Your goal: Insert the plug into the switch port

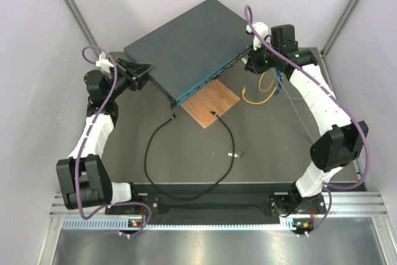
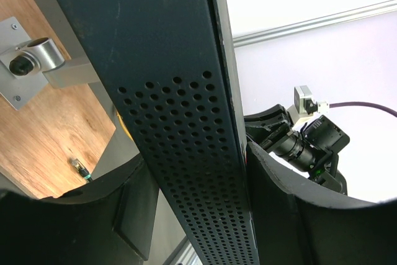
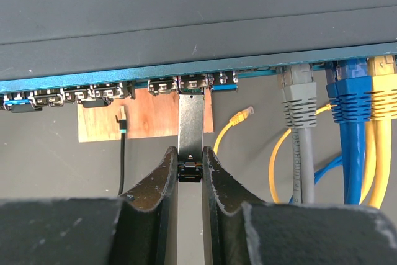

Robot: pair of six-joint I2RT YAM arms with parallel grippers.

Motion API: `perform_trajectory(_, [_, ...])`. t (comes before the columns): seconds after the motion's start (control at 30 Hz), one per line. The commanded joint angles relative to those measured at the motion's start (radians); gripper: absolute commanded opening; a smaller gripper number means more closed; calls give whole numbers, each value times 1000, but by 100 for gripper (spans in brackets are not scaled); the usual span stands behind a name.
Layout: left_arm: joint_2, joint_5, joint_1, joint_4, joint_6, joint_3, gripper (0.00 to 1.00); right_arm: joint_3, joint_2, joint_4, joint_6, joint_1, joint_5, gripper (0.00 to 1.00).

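Observation:
Most of the silver metal module [image 3: 191,122] still sticks out, so my right gripper will push toward the switch's teal front side and slide the module into its switch port [image 3: 193,82].
The dark blue-grey switch [image 1: 186,44] sits raised at the back, its teal front face over the table. My left gripper [image 2: 195,153] is shut on its perforated side [image 2: 180,153], one finger above and one below. My right gripper [image 3: 190,152] is shut on a silver metal module [image 3: 191,122] with a black rear end. The module's far end sits at a switch port [image 3: 193,82] in the row. The plug [image 3: 121,119], the teal-tipped end of the thin black cable [image 1: 186,195], lies loose on the brown board [image 1: 214,102]; no gripper holds it.
Grey [image 3: 299,110], blue [image 3: 350,110] and yellow [image 3: 384,97] cables are plugged in at the right end of the row. A loose yellow plug [image 3: 244,115] lies on the table. A small silver stick [image 1: 234,152] lies mid-table. The black cable's other end [image 1: 175,116] rests near the switch's front corner.

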Motion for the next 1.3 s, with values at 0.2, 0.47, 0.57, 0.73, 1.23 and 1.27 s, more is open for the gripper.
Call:
perform_trajectory(0.2, [0, -12, -16, 72, 86, 38, 0, 90, 27, -8, -38, 27, 4, 0])
perform_trajectory(0.47, [-6, -9, -16, 62, 92, 35, 0, 130, 59, -12, -55, 27, 2, 0])
perform_trajectory(0.57, [-6, -7, -16, 61, 92, 30, 0, 152, 59, -14, -55, 29, -7, 0])
perform_trajectory(0.73, [0, -12, -16, 64, 92, 33, 0, 215, 79, -12, -49, 26, -18, 0])
perform_trajectory(1.23, [0, -7, -17, 55, 102, 33, 0, 308, 144, 14, -20, 49, -69, 0])
perform_trajectory(1.27, [0, -9, -17, 53, 102, 33, 0, 311, 142, 11, -29, 50, -69, 0])
